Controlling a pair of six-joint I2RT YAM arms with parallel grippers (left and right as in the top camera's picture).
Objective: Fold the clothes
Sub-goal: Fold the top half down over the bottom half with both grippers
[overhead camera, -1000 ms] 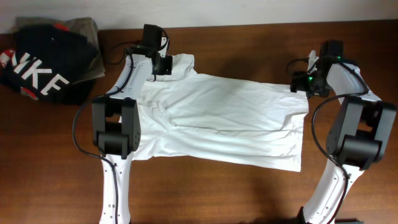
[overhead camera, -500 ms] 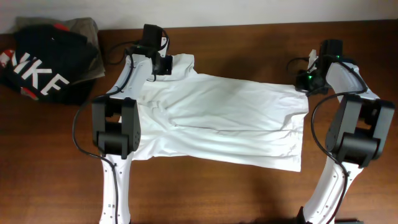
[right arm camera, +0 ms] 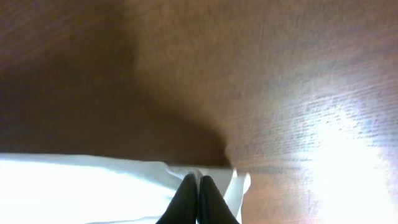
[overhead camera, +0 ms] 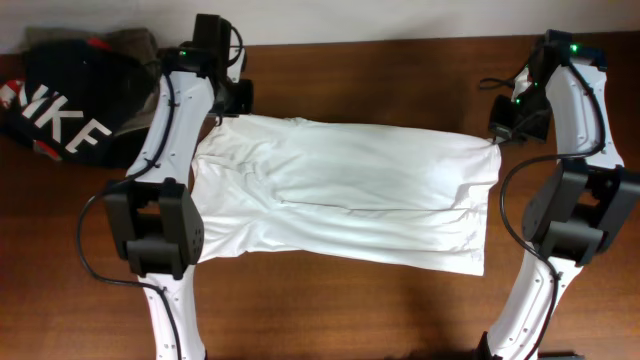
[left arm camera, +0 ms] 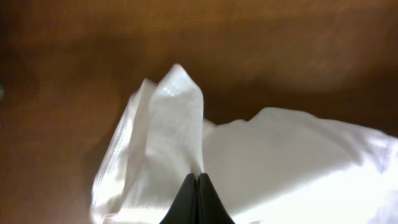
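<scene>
The shirt's near cloth [left arm camera: 174, 118] is spread for folding, so the robot's left gripper needs to pull the shirt's corner back toward the shirt's near edge next, slightly to the left in the overhead view.
A white shirt [overhead camera: 340, 190] lies spread across the brown table [overhead camera: 330, 310]. My left gripper [overhead camera: 231, 104] is at the shirt's far left corner and is shut on it. In the left wrist view the black fingertips [left arm camera: 198, 180] pinch a raised peak of white cloth [left arm camera: 174, 118]. My right gripper [overhead camera: 498, 131] is at the shirt's far right corner. Its closed tips [right arm camera: 198, 182] clamp the shirt's edge [right arm camera: 93, 177], lifted a little off the wood.
A pile of dark clothes [overhead camera: 70, 110] with white lettering sits at the table's far left corner, close to the left arm. Bare wood [overhead camera: 380, 75] runs along the back edge behind the shirt and along the front.
The right gripper has shut on the shirt's far right corner. Both arms have swung outward and up, and the shirt's far edge is now pulled straighter between them.
</scene>
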